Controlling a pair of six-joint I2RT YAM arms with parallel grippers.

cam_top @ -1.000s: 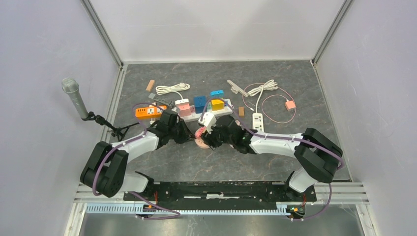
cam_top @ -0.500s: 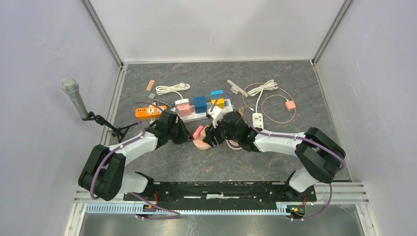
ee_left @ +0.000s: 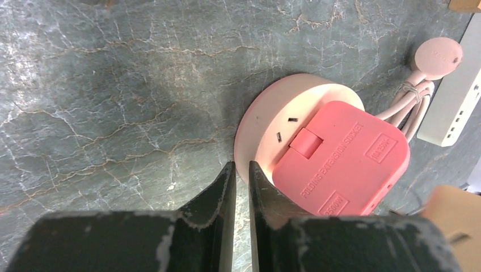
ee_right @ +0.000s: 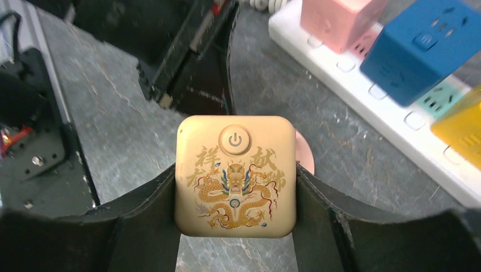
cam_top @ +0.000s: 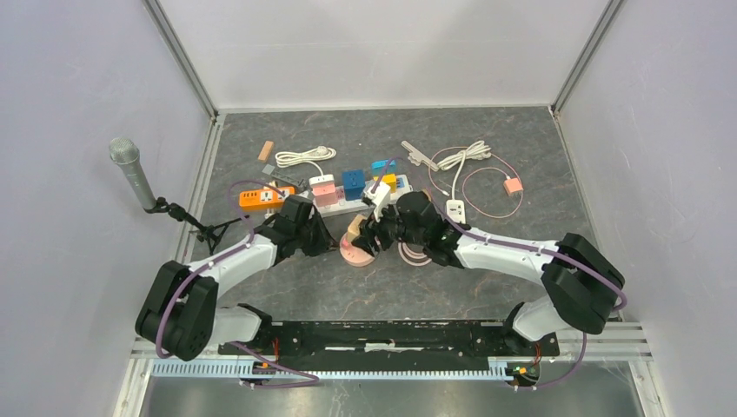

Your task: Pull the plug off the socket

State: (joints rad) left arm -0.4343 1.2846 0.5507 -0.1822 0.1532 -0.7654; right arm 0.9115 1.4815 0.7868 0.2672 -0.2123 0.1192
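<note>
The plug is clear of the socket now, so the robot's right gripper needs to swing past the small white strip, go down to the bare tabletop near the pink adapter, and let go of the plug.
The round pink socket (cam_top: 355, 254) lies on the table's middle, its red-pink folding lid (ee_left: 340, 161) raised beside bare slots (ee_left: 285, 127). My left gripper (cam_top: 328, 243) is shut and empty, its tips (ee_left: 238, 168) against the socket's rim on the left. My right gripper (cam_top: 368, 231) is shut on a tan plug with a gold dragon print (ee_right: 235, 175) and holds it clear of the socket, just above it. The plug also shows at the lower right of the left wrist view (ee_left: 454, 226). The socket's pink cord (cam_top: 415, 254) coils to its right.
A white power strip (cam_top: 341, 208) with pink (cam_top: 323, 187), blue (cam_top: 352, 181) and yellow (cam_top: 385, 182) cube adapters lies just behind. An orange strip (cam_top: 261, 198), a white cable (cam_top: 304, 156), a small white strip (cam_top: 455, 213), a pink adapter (cam_top: 513, 184) and a microphone (cam_top: 130, 169) stand around.
My right gripper has risen with the tan plug, which now shows free above the socket. My left gripper has stayed at the socket's rim.
</note>
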